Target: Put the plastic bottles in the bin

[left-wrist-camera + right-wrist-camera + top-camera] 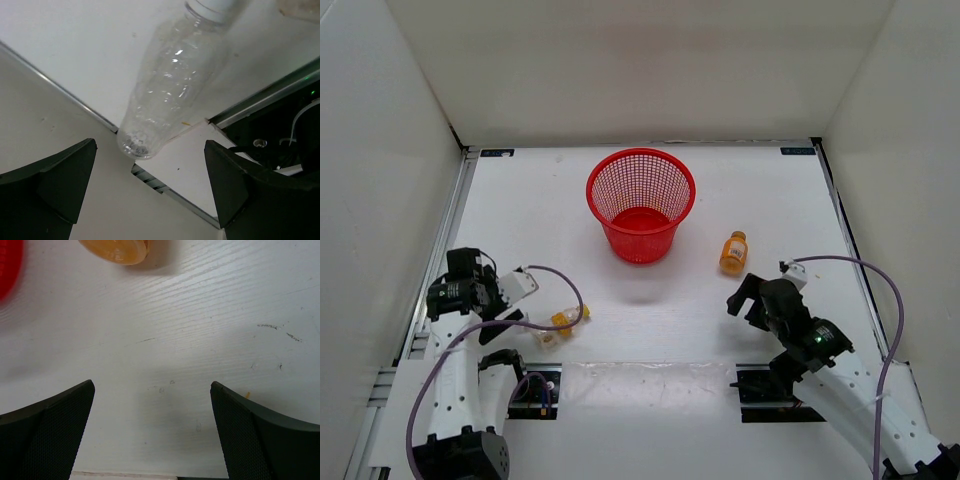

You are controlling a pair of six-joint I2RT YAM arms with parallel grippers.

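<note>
Only the clear bottle's base reaches my left gripper's open fingers so far, so they will move down onto the middle of the clear bottle point(165, 92), astride its body.
The red mesh bin point(640, 205) stands upright at mid-table, and its edge shows in the right wrist view point(7, 265). An orange bottle point(733, 252) lies to its right, just ahead of my right gripper point(748, 300), which is open and empty. In the right wrist view the bottle's base point(116, 249) sits at the top, beyond the gripper point(152, 430). A clear bottle with yellow parts point(563, 322) lies near my left gripper point(485, 300). In the left wrist view another clear bottle point(170, 90) lies base-first just ahead of the open, empty gripper point(150, 190).
White walls enclose the table on three sides. A metal rail point(450, 240) runs along the left table edge and also shows in the left wrist view point(55, 85). The left arm's black base plate point(535, 392) and cables sit close to the clear bottles.
</note>
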